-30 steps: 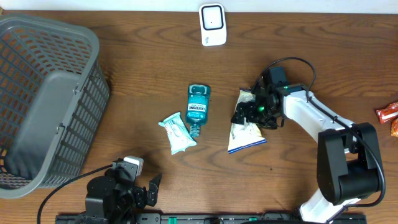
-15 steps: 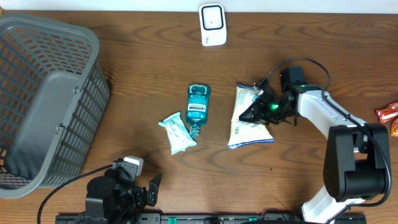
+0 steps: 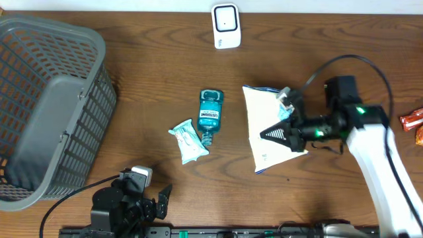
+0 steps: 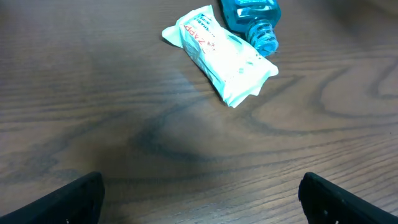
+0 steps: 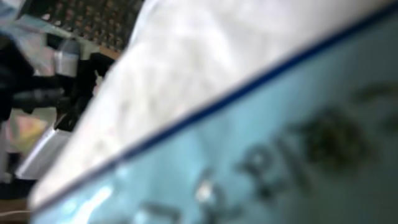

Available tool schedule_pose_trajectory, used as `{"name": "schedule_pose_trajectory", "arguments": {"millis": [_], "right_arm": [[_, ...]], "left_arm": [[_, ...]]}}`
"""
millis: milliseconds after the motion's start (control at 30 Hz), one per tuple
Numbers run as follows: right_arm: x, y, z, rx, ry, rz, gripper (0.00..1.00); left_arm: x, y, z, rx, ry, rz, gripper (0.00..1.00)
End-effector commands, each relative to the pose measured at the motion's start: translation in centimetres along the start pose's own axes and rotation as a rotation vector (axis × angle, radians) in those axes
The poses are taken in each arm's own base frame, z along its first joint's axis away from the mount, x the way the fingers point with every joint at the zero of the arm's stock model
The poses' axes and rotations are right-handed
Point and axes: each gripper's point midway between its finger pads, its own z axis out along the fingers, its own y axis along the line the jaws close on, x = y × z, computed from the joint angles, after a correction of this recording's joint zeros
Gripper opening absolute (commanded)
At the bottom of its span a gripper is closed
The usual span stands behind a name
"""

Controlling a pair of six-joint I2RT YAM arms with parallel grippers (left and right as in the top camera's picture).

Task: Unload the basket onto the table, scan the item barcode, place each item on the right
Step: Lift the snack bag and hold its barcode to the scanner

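Note:
My right gripper carries the pouch (image 3: 263, 122) outward over the white scanner (image 3: 225, 26) next. It will then take the pouch toward the table edge by the snack packs and release it there, because the scanner stands apart.
The item, a flat white pouch (image 3: 263, 122) with a blue edge, hangs tilted above the table right of centre. My right gripper (image 3: 283, 131) is shut on its right side. In the right wrist view the pouch (image 5: 249, 93) fills the frame as a blur of white and pale blue, hiding the fingers. I cannot make out a barcode on it. The white scanner (image 3: 225, 26) stands at the table's back edge, apart from the pouch. My left gripper (image 4: 200, 202) sits low near the front edge, open, with only bare wood between its fingers.
A blue mouthwash bottle (image 3: 211, 116) and a white wipes packet (image 3: 188, 140) lie at the centre, left of the pouch. A grey basket (image 3: 79, 34) takes up the left end. Orange snack packs (image 3: 413, 122) lie at the right edge.
My right gripper has shut on the pouch and lifted it off the table, drawing back to the right. The pouch now looks larger and tilted. The left arm has not moved.

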Motion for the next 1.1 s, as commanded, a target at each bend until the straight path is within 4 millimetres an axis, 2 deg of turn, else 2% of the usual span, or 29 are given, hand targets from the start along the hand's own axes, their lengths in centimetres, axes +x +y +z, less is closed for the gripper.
{"name": "schedule_pose_trajectory", "arguments": {"millis": [0,167,333,500,567,667,767,833,933,1000,1067], "right_arm": [[-1.8,4.4,-2.4,0.002,-0.108,-0.210,0.01],[-2.1,7.2,-3.9,0.045,-0.159,-0.325,0.01],[-2.1,7.7,-4.1,0.042,-0.166,-0.336,0.01],[-2.0,8.3,-3.4,0.018,-0.147,-0.335,0.01],[-2.3,7.6,-3.1,0.055,-0.133,-0.316,0.01],[-3.4,4.9,-2.4,0.200,-0.107,-0.293,0.01],[-5.1,2.1,-0.9,0.345,-0.088,-0.305,0.01],[-6.1,1.2,0.4,0.384,-0.084,-0.339,0.01],[-8.3,-0.6,4.7,0.424,-0.077,-0.437,0.01],[-10.0,-3.5,7.3,0.541,-0.085,-0.485,0.01],[-11.6,-5.5,8.7,0.627,-0.120,-0.516,0.01]], "left_arm": [[0.2,-0.1,-0.1,0.005,0.007,-0.003,0.99],[0.2,-0.1,-0.1,0.005,0.007,-0.003,0.99],[0.2,-0.1,-0.1,0.005,0.007,-0.003,0.99],[0.2,-0.1,-0.1,0.005,0.007,-0.003,0.99],[0.2,-0.1,-0.1,0.005,0.007,-0.003,0.99],[0.2,-0.1,-0.1,0.005,0.007,-0.003,0.99],[0.2,-0.1,-0.1,0.005,0.007,-0.003,0.99],[0.2,-0.1,-0.1,0.005,0.007,-0.003,0.99],[0.2,-0.1,-0.1,0.005,0.007,-0.003,0.99],[0.2,-0.1,-0.1,0.005,0.007,-0.003,0.99],[0.2,-0.1,-0.1,0.005,0.007,-0.003,0.99]]}}
